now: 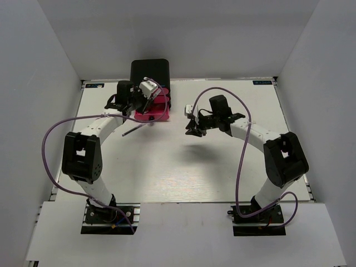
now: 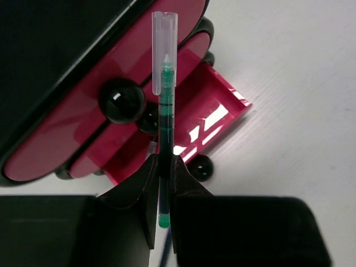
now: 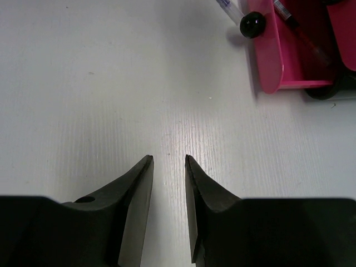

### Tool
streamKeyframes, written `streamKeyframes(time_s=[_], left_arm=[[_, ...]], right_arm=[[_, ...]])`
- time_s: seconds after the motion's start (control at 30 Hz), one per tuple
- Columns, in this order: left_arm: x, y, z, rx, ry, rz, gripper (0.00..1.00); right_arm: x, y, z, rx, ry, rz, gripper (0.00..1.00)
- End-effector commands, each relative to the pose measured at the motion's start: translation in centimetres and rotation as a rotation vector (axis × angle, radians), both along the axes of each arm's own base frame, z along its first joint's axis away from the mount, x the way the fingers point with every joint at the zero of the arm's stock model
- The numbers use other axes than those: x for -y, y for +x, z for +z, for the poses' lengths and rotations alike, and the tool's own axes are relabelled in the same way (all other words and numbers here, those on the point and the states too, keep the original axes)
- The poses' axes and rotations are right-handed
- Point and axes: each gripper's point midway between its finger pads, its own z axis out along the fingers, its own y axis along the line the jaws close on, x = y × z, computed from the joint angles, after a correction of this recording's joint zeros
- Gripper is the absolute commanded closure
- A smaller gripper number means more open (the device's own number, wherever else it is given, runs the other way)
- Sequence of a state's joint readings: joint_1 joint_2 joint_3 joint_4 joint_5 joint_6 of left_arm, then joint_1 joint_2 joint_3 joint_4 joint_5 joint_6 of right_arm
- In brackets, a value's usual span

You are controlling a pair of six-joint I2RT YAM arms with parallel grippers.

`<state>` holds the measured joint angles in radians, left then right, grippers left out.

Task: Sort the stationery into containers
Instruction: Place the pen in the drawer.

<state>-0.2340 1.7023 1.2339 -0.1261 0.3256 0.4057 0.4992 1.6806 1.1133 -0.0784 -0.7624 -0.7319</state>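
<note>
The green pen (image 2: 163,133) goes down in my left gripper to the open bottom drawer below it next. It turns lengthwise because it slants across the drawer, and then my gripper releases it.
My left gripper (image 2: 163,161) is shut on a thin green pen (image 2: 163,133) with a clear cap (image 2: 164,50) and holds it over the pink drawers (image 2: 83,139). The black box (image 1: 149,71) holds three drawers with black knobs (image 2: 122,100). The bottom drawer (image 2: 222,105) is pulled out and open. In the top view my left gripper (image 1: 138,102) sits right at the drawers (image 1: 154,111). A red pen (image 3: 297,30) lies in the open drawer (image 3: 267,55). My right gripper (image 3: 168,158) is open and empty over bare table, to the right of the drawers (image 1: 192,128).
A thin dark pen (image 1: 136,129) lies on the table just in front of the open drawer; its clear-capped end shows next to the drawer knob (image 3: 251,25) in the right wrist view (image 3: 228,9). White walls enclose the table (image 1: 183,167) on three sides.
</note>
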Motion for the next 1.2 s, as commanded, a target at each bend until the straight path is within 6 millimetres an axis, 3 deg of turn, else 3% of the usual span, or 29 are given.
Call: streamKeyframes(time_s=[0.0,0.03,0.13,0.27,0.33,0.5,0.63,0.77,1.0,1.17], left_arm=[[-0.6,1.4,1.8,0.117,0.154,-0.083,0.88],[-0.6,1.8,2.4,0.146,0.178,-0.099,0.88],[-0.8,1.7,1.2,0.151,0.247,-0.161,0.89],[-0.2,1.5,1.3,0.187,0.283,-0.244,0.91],[0.0,1.2,-0.3,0.162,0.307,-0.293,0.91],[0.8,1.1,-1.2,0.173,0.33,-0.394,0.92],[1.0,0.9,-3.1,0.133,0.322,-0.41,0.92],[0.8,1.6,-3.6,0.143,0.336,-0.394,0.92],[0.7,2.4,-3.7,0.171,0.362,-0.366,0.7],[0.4,2.6,-4.0,0.177,0.37,-0.343,0.61]], right_arm=[[0.4,-0.1,2.0,0.037,0.039,-0.004,0.65],[0.5,-0.1,2.4,0.043,0.041,-0.007,0.65],[0.8,0.0,2.4,0.045,0.042,-0.015,0.65],[1.3,0.3,2.2,0.037,0.044,-0.028,0.65],[1.2,0.4,2.3,0.036,0.047,-0.027,0.65],[1.6,0.6,2.3,0.034,0.047,-0.035,0.65],[1.8,0.6,1.9,0.023,0.043,-0.04,0.65],[1.9,0.7,2.0,0.028,0.043,-0.043,0.65],[2.0,0.8,1.6,0.013,0.041,-0.048,0.65],[1.9,0.9,1.8,0.022,0.044,-0.044,0.65]])
